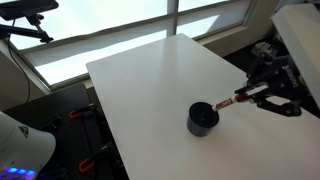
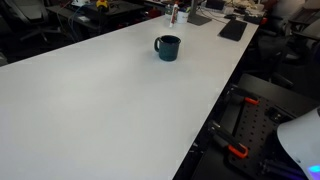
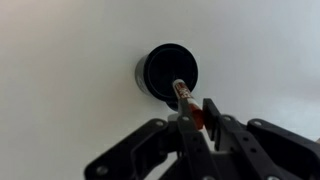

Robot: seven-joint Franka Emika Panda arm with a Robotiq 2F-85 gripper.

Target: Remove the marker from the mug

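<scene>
My gripper needs to move aside next and down to the bare tabletop beside the mug and let go of the marker (image 1: 228, 101) there, because the marker's tip is still hanging over the mug.
The black mug (image 1: 203, 118) stands upright on the white table (image 1: 150, 80); it also shows in an exterior view (image 2: 167, 47) and in the wrist view (image 3: 167, 68). My gripper (image 1: 262, 95) is to the right of the mug and is shut on the marker (image 1: 228, 101), a thin light stick with a red-orange part. In the wrist view the marker (image 3: 186, 98) sits between the fingers (image 3: 197, 115), and its far tip lies over the mug's rim. I cannot tell whether the tip is still inside the mug.
The table's edge runs close behind the gripper in an exterior view. A flat black object (image 2: 232, 30) and small clutter lie at the table's far end. Red-handled clamps (image 2: 236, 152) are fixed to a black mount beside the table.
</scene>
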